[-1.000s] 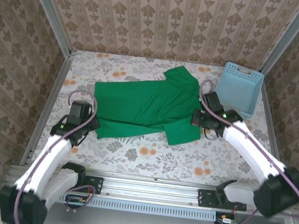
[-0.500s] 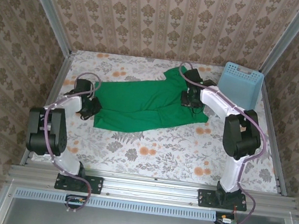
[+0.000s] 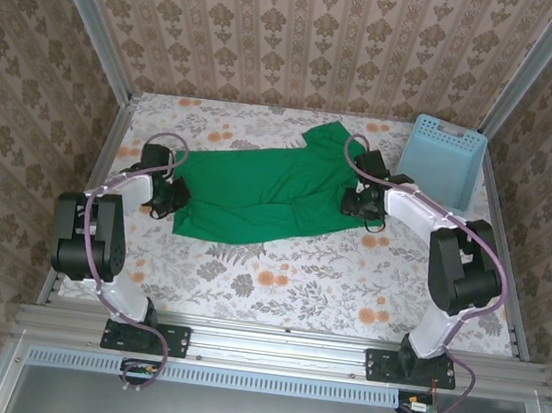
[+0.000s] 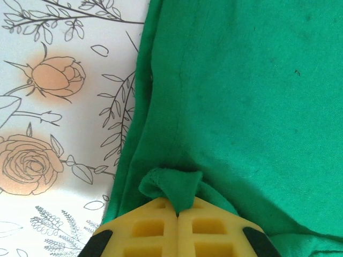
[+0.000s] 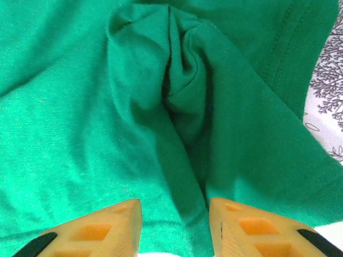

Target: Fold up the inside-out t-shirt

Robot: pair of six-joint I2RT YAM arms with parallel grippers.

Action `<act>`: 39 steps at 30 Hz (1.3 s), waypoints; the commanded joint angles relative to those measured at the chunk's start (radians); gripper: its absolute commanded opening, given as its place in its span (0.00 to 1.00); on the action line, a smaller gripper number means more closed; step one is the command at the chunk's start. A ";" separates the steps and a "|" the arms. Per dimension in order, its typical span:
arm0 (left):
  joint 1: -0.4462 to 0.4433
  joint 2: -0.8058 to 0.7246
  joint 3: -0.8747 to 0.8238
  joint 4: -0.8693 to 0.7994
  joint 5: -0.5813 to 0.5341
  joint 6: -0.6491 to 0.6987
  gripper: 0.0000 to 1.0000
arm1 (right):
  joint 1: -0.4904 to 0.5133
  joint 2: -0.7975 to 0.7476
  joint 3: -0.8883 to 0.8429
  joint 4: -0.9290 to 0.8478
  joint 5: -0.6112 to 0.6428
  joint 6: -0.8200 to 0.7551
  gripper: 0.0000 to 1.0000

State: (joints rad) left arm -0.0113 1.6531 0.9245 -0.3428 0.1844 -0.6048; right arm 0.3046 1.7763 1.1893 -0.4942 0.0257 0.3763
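Observation:
The corner of green cloth lies below my right gripper, and its raised fold runs between the open fingers. My right gripper will lower its open fingers around that fold next and close.
The inside-out t-shirt is bright green and lies wrinkled across the middle of the flowered table, one sleeve pointing to the far side. My left gripper sits at the shirt's left edge. In the left wrist view it is shut on a small pinch of the green cloth. My right gripper hovers over the shirt's right end. In the right wrist view it stands open, its yellow fingers either side of a raised fold of cloth, gripping nothing.
A light blue lattice basket stands at the far right corner, just beyond the right arm. Metal frame rails and patterned walls bound the table on three sides. Bare flowered tablecloth lies between the shirt and the arm bases.
Both arms reached further out and the shirt's near edge went with them, leaving it narrower. The right gripper opened, let go of the cloth and drew back slightly. The left stayed shut.

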 commanded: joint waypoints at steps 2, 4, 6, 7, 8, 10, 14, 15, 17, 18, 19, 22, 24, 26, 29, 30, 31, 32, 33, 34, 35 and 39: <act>0.007 -0.008 0.018 0.009 0.031 0.017 0.00 | 0.000 0.060 0.018 0.027 -0.001 0.002 0.35; 0.007 -0.017 0.019 0.003 0.042 0.018 0.00 | 0.004 0.069 0.017 0.026 -0.023 -0.001 0.28; 0.006 -0.032 0.029 -0.005 0.086 0.029 0.00 | 0.005 0.076 0.021 -0.001 0.000 -0.002 0.18; 0.001 -0.047 0.032 -0.014 0.098 0.035 0.00 | 0.005 0.071 0.020 -0.016 0.024 0.001 0.10; -0.003 -0.066 0.033 -0.027 0.098 0.038 0.00 | 0.004 0.056 0.013 -0.029 0.044 0.004 0.02; -0.006 -0.111 0.028 -0.046 0.092 0.046 0.00 | 0.004 -0.007 -0.019 -0.036 0.055 0.012 0.00; -0.010 -0.217 0.007 -0.088 0.098 0.080 0.00 | 0.004 -0.241 -0.133 -0.066 0.030 0.031 0.00; -0.020 -0.252 -0.004 -0.100 0.100 0.089 0.00 | 0.003 -0.306 -0.163 -0.080 0.031 0.036 0.00; -0.042 -0.323 -0.041 -0.109 0.096 0.098 0.00 | -0.005 -0.426 -0.219 -0.115 0.047 0.050 0.00; -0.048 -0.363 -0.069 -0.106 0.095 0.100 0.00 | -0.014 -0.479 -0.248 -0.134 0.052 0.058 0.00; -0.048 -0.397 -0.099 -0.100 0.089 0.097 0.00 | -0.025 -0.521 -0.276 -0.152 0.059 0.069 0.00; -0.006 -0.462 -0.150 -0.061 0.082 0.091 0.00 | -0.046 -0.615 -0.347 -0.155 0.023 0.096 0.00; 0.020 -0.433 -0.126 -0.048 0.101 0.094 0.00 | -0.048 -0.638 -0.366 -0.131 -0.017 0.110 0.00; 0.021 -0.361 -0.071 -0.031 0.116 0.100 0.00 | -0.048 -0.637 -0.362 -0.109 -0.034 0.125 0.00; 0.012 -0.197 0.045 -0.037 0.136 0.106 0.04 | -0.052 -0.613 -0.331 -0.095 -0.019 0.142 0.00; 0.011 -0.140 0.081 -0.047 0.121 0.105 0.06 | -0.054 -0.605 -0.321 -0.092 -0.016 0.147 0.00; 0.011 -0.087 0.113 -0.067 0.107 0.105 0.09 | -0.057 -0.598 -0.313 -0.089 -0.014 0.150 0.00; 0.011 -0.041 0.146 -0.093 0.094 0.108 0.11 | -0.059 -0.594 -0.305 -0.087 -0.015 0.149 0.00; 0.013 0.007 0.179 -0.122 0.080 0.117 0.15 | -0.059 -0.589 -0.300 -0.089 -0.016 0.148 0.00; 0.011 0.042 0.206 -0.147 0.065 0.128 0.20 | -0.062 -0.587 -0.295 -0.089 -0.021 0.146 0.00; 0.010 0.062 0.222 -0.167 0.049 0.136 0.25 | -0.062 -0.587 -0.294 -0.088 -0.024 0.144 0.00; 0.005 0.032 0.196 -0.143 0.027 0.161 0.42 | -0.066 -0.580 -0.299 -0.083 -0.026 0.135 0.00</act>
State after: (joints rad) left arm 0.0006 1.7283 1.1244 -0.4545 0.2390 -0.4820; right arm 0.2459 1.1904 0.8650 -0.5797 0.0132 0.5022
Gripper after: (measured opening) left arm 0.398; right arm 0.064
